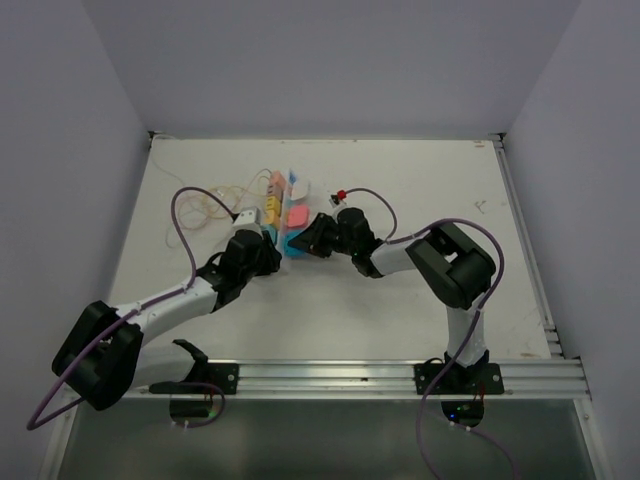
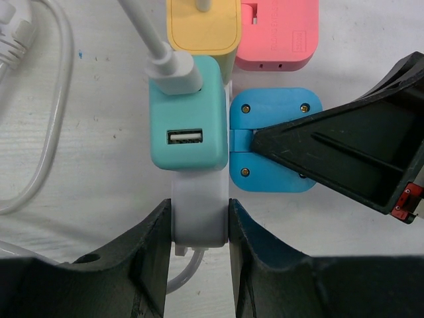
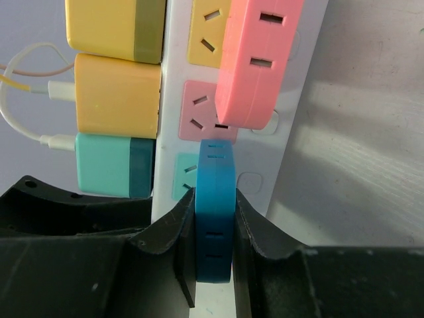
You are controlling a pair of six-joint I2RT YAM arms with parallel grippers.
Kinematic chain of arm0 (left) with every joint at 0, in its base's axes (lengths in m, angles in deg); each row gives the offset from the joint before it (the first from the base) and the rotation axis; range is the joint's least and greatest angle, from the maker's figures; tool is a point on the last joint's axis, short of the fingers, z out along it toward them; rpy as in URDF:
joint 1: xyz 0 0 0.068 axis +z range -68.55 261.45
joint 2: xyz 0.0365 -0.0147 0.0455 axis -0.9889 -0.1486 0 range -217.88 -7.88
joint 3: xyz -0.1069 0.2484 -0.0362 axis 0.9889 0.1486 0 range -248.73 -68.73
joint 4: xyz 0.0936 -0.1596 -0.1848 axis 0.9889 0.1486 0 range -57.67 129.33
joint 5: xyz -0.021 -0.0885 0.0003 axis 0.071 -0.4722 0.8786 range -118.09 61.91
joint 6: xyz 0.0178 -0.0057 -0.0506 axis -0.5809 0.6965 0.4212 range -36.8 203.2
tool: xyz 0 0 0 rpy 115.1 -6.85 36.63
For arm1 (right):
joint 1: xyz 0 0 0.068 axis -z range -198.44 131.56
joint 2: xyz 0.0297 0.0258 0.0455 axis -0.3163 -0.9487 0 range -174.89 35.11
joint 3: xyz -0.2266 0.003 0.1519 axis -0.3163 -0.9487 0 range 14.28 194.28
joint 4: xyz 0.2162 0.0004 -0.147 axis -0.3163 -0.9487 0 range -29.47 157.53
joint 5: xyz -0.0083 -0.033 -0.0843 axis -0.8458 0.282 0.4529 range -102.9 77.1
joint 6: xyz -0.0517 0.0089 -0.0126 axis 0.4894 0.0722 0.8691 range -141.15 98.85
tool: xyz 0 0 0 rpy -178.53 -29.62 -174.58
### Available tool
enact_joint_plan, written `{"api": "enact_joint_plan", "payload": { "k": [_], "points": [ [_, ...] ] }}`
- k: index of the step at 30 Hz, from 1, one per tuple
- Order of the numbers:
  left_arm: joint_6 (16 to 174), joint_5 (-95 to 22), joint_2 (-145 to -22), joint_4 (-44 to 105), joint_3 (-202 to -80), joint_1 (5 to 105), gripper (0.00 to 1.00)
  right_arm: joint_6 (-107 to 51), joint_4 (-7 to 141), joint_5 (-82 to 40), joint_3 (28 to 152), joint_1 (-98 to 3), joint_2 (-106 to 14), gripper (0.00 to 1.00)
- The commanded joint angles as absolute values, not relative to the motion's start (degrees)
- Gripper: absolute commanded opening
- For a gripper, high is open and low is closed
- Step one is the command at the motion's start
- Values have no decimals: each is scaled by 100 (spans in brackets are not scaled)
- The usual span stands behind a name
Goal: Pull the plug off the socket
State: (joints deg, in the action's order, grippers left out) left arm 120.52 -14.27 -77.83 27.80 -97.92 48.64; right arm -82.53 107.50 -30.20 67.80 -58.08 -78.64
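My right gripper has the blue plug and will next pull it away from the power strip (image 1: pixel 282 226). Then it will carry the plug outward and let it go on the bare table.
The socket, a long white power strip (image 1: pixel 282 226), lies mid-table. In the left wrist view my left gripper (image 2: pixel 197 213) is shut on the strip's white near end (image 2: pixel 197 205). A blue flat plug (image 2: pixel 275 139) sits against the strip's right side, beside a teal USB charger (image 2: pixel 185 116). In the right wrist view my right gripper (image 3: pixel 215 202) is shut on this blue plug (image 3: pixel 215 225), which stands over the teal outlet face of the strip (image 3: pixel 262 182). From above, the left gripper (image 1: pixel 262 245) and right gripper (image 1: pixel 308 240) flank the blue plug (image 1: pixel 297 246).
A pink plug (image 3: pixel 255 59) sits in the strip above the blue one. Two yellow chargers (image 3: pixel 116 96), one with a yellow cable, are on its other side. Thin looped cables (image 1: pixel 205 205) lie on the table to the left. Walls close in the back and sides.
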Motion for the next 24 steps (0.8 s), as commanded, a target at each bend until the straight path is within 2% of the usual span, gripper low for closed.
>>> {"api": "enact_joint_plan", "payload": {
  "k": [1,15,24],
  "points": [
    [12134,-666,-7784,3171,-10028,4876,0,-8355,11420,-3180,6570,-5694,-7835,0],
    [13224,239,-7599,3892,-9906,4876,0,-9418,12861,-3022,5902,-5606,-7976,0],
    [13234,828,-7696,4349,-10055,4858,0,-9129,12230,-3004,5823,-5518,-7344,0]
  ]
}}
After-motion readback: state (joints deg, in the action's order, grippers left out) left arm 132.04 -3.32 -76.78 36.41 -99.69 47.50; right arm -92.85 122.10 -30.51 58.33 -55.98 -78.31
